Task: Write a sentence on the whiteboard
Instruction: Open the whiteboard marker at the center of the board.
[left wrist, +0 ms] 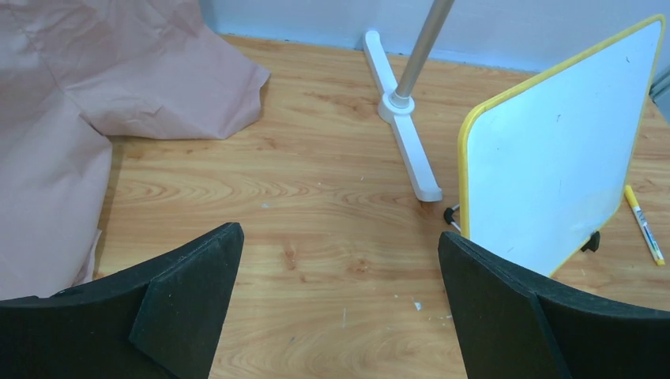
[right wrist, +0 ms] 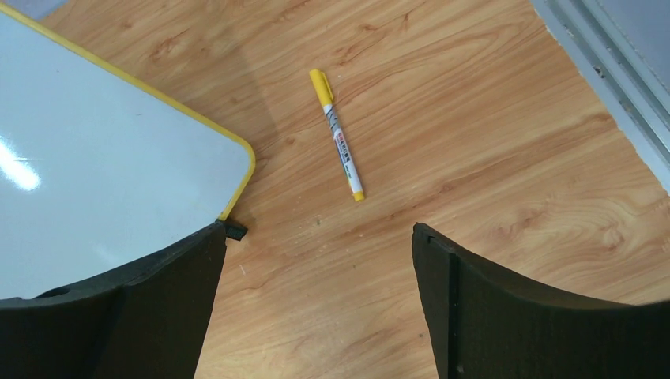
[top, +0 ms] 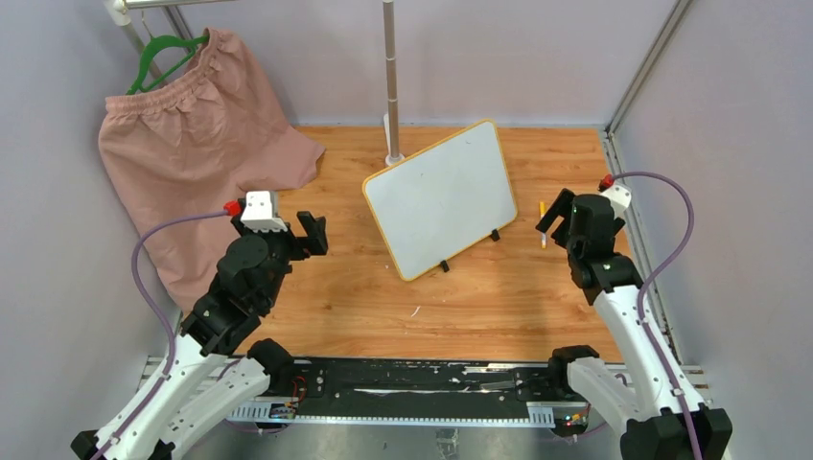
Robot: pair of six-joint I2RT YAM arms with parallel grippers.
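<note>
The marker lies flat on the open wood between the lines of the right gripper's fingers, so the robot's right gripper should next go outward and down onto the marker's white body (top: 544, 238) (right wrist: 340, 142) and close there.
The whiteboard (top: 441, 196) (left wrist: 553, 158) (right wrist: 95, 158) leans on two black clip feet at the table's middle, tilted, its yellow-framed face plain white. No sentence is written on it yet. A yellow-capped marker (top: 543, 209) (left wrist: 644, 225) (right wrist: 340, 138) lies on the wood just right of the board. My right gripper (top: 556, 213) (right wrist: 318, 229) hovers open above the wood near the board's lower right corner, the marker just ahead of it. To the board's left, my left gripper (top: 312, 233) (left wrist: 340, 234) is open over bare wood. Neither holds anything.
Pink shorts (top: 192, 144) (left wrist: 95, 87) hang from a green hanger (top: 163, 53) at the back left and spill onto the table. A metal pole (top: 391, 86) on a white foot (left wrist: 407, 134) stands behind the board. An aluminium rail (top: 623, 182) lines the right edge.
</note>
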